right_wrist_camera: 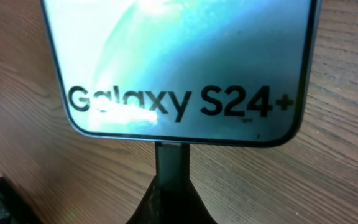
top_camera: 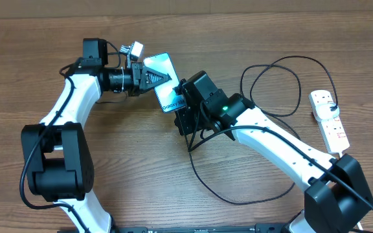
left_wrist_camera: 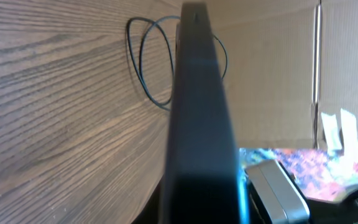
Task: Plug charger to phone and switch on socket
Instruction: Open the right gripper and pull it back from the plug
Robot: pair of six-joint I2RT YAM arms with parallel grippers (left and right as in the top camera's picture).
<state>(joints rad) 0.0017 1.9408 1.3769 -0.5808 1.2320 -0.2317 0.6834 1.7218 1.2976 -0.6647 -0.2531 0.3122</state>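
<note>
The tip of the charger's plug already touches the phone's bottom edge, so my left gripper should next lower the phone (top_camera: 168,96) back toward my base onto the bare tabletop and let go of it.
My left gripper (top_camera: 159,78) is shut on the phone (top_camera: 168,96) and holds it screen up above the table. The left wrist view shows the phone (left_wrist_camera: 197,124) edge-on. Its screen (right_wrist_camera: 179,56) is lit blue-teal and reads "Galaxy S24+". My right gripper (top_camera: 184,105) is shut on the charger's small plug tip (right_wrist_camera: 170,158), which meets the middle of the phone's bottom edge. The thin black cable (top_camera: 238,199) loops over the table to a white plug (top_camera: 329,110) in the white socket strip (top_camera: 334,129) at the right. The switch state is too small to tell.
The cable forms wide loops at the front middle and at the back right (top_camera: 271,84); one loop shows in the left wrist view (left_wrist_camera: 143,68). The strip's white cord runs off toward the front edge. A cardboard wall stands behind the table (left_wrist_camera: 278,74).
</note>
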